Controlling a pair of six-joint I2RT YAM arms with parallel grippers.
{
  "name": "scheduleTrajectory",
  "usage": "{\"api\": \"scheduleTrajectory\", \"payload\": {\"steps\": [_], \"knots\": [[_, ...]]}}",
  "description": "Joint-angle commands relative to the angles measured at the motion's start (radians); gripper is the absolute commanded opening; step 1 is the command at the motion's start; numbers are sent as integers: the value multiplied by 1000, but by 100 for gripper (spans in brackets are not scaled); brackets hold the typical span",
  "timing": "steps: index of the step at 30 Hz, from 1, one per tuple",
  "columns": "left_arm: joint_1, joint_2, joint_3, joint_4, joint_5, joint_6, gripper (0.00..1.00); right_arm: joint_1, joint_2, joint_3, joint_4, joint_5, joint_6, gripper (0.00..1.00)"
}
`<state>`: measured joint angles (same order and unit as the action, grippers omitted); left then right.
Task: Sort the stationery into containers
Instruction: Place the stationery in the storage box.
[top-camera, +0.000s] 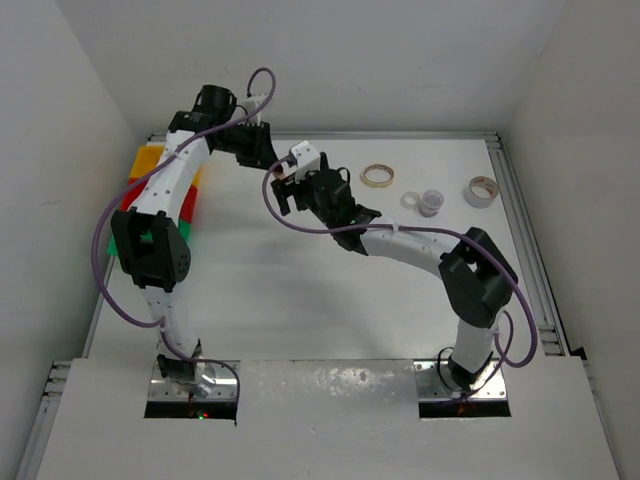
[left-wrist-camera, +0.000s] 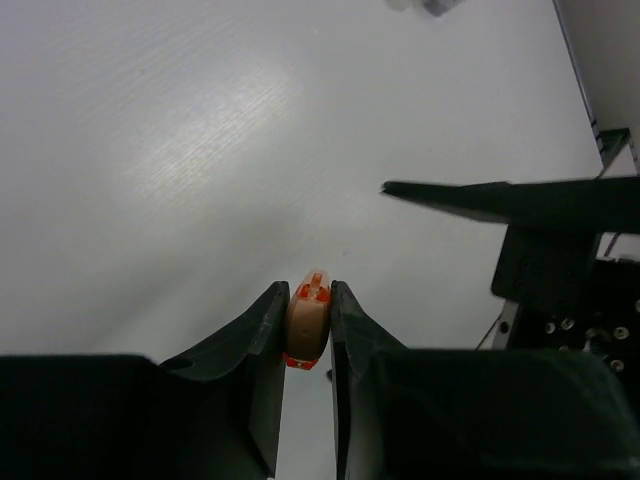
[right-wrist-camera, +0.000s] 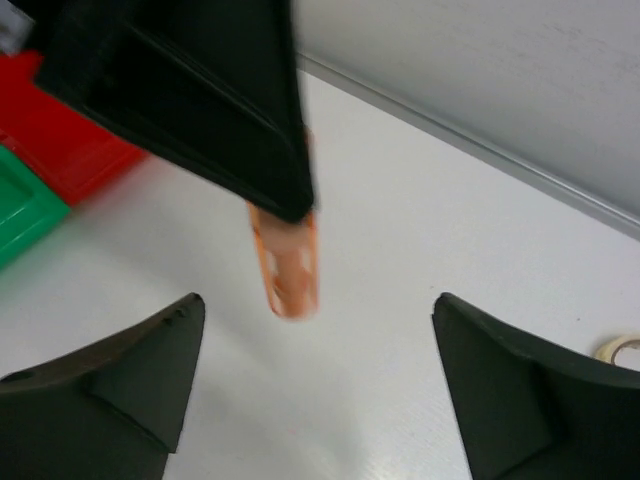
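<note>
Only the fingers of my left gripper pinch the orange piece (left-wrist-camera: 307, 325), so the gripper will next swing to the left in the top view, over the yellow container, to let the piece go.
An orange capsule-shaped piece (left-wrist-camera: 307, 325) with a tan middle is pinched between the fingers of my left gripper (left-wrist-camera: 307, 288), held above the table. In the right wrist view the same piece (right-wrist-camera: 287, 265) sticks out below the dark left finger (right-wrist-camera: 230, 120). My right gripper (right-wrist-camera: 315, 302) stands wide open around it, without touching it. From above, the left gripper (top-camera: 262, 155) and the right gripper (top-camera: 287, 190) meet near the back middle of the table. The yellow (top-camera: 148, 160), red (top-camera: 190, 205) and green (top-camera: 115, 245) containers lie under the left arm, partly hidden.
A tan tape ring (top-camera: 377, 176), a clear one (top-camera: 430, 203) and a whitish one (top-camera: 482, 190) lie at the back right of the table. A raised rail (top-camera: 525, 240) borders the right side. The red bin (right-wrist-camera: 60, 150) and the green bin (right-wrist-camera: 25, 210) show left of the right gripper.
</note>
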<state>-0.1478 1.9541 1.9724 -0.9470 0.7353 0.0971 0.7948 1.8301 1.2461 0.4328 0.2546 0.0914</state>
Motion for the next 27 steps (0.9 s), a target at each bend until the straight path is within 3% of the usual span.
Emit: {"api": "scheduleTrajectory", "payload": {"steps": [1, 7, 10, 17, 25, 26, 27], "knots": [[126, -18, 44, 16, -72, 18, 0, -41, -57, 14, 20, -20, 83, 95], [437, 112, 209, 69, -97, -34, 0, -100, -140, -102, -3, -14, 146, 99], [520, 207, 304, 109, -146, -51, 0, -132, -158, -131, -40, 17, 178, 99], [586, 324, 335, 296, -249, -86, 0, -186, -172, -145, -164, 67, 208, 99], [594, 431, 315, 352, -246, -119, 0, -219, -199, -181, -223, 87, 214, 99], [594, 437, 313, 358, -247, -117, 3, -224, -203, -185, -227, 90, 215, 99], [597, 442, 312, 361, -240, -109, 16, -227, -209, -183, -241, 94, 217, 99]]}}
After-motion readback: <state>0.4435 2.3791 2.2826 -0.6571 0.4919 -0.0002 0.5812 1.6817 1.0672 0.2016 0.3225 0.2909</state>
